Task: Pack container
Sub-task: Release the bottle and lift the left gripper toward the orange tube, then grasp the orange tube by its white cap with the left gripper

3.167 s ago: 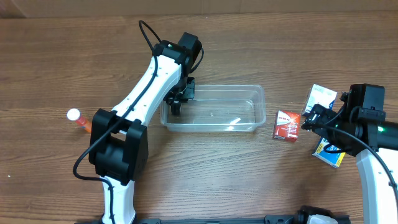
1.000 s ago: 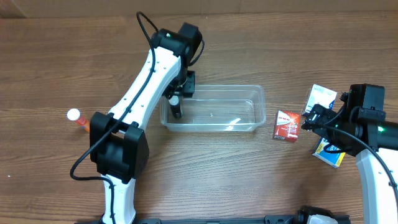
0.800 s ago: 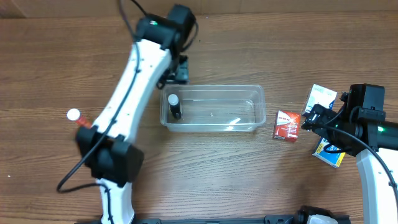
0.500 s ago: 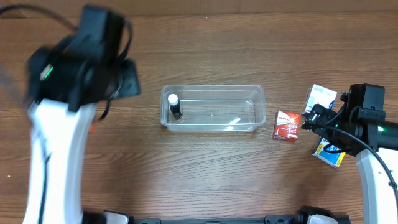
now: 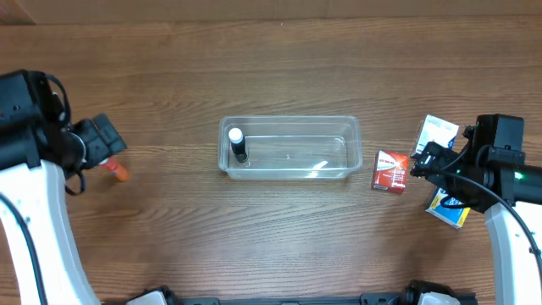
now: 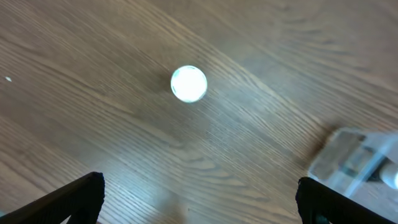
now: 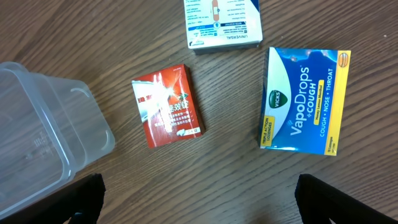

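The robot's left gripper will move down next, onto the orange bottle's white cap [image 6: 189,84], with its fingers on either side of the cap.
The clear container [image 5: 339,144] lies mid-table, and a small dark bottle with a white cap [image 5: 238,145] stands in its left end. My left gripper [image 5: 100,142] hangs open and empty at the far left, over an orange bottle [image 5: 119,173]. That bottle's white cap [image 6: 189,83] shows ahead of the jaws in the left wrist view, and a corner of the container [image 6: 357,157] sits at the right. My right gripper [image 5: 423,161] is open and empty just right of a red box [image 5: 391,171], which lies beside the container [image 7: 43,134].
A white box [image 5: 439,131] lies behind the right gripper. A blue VapoDrops box [image 5: 449,212] lies partly under that arm. In the right wrist view, the red box [image 7: 169,106], white box [image 7: 222,22] and blue box [image 7: 305,101] all lie flat on the wood.
My left gripper let go of the dark bottle in the container, opened wide and swung far left over the orange bottle. The right arm has not moved.
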`<state>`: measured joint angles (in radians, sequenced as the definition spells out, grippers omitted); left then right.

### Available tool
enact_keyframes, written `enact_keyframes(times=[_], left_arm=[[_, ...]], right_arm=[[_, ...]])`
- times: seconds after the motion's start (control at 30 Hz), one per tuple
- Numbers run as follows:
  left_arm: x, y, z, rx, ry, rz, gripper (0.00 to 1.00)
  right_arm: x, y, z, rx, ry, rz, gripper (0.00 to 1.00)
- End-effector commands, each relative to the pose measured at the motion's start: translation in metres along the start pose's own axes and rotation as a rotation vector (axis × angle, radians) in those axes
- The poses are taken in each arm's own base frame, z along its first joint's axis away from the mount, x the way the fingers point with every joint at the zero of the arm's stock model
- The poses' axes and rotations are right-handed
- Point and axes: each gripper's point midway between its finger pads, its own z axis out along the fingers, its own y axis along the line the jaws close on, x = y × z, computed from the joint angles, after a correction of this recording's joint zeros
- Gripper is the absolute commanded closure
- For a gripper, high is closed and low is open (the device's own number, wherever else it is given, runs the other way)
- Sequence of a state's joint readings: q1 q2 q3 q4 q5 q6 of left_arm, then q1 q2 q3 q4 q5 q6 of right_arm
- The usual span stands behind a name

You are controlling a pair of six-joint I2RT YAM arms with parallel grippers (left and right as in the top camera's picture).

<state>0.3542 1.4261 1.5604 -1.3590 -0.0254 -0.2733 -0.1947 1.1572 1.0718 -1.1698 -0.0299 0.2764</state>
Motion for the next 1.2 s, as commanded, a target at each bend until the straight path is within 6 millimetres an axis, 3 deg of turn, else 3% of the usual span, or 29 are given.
enact_keyframes(times=[0.0, 0.13, 0.37, 0.6, 1.17], left_arm=[[-0.01, 0.005, 0.046, 0.01, 0.114, 0.002, 0.0], [-0.009, 0.004, 0.092, -0.015, 0.226, 0.012, 0.0], [-0.003, 0.007, 0.128, -0.046, 0.319, 0.013, 0.04], [-0.002, 0.014, 0.135, -0.087, 0.331, 0.02, 0.36], [-0.01, 0.014, 0.137, -0.094, 0.295, 0.024, 0.56]], right_arm=[[-0.007, 0.003, -0.005, -0.014, -0.022, 0.002, 0.0], [-0.007, 0.003, -0.005, -0.014, -0.023, 0.002, 0.0], [-0.007, 0.003, -0.005, -0.014, -0.023, 0.002, 0.0], [-0.007, 0.003, -0.005, -0.014, -0.022, 0.002, 0.0], [-0.006, 0.003, -0.005, -0.014, -0.022, 0.002, 0.0]])
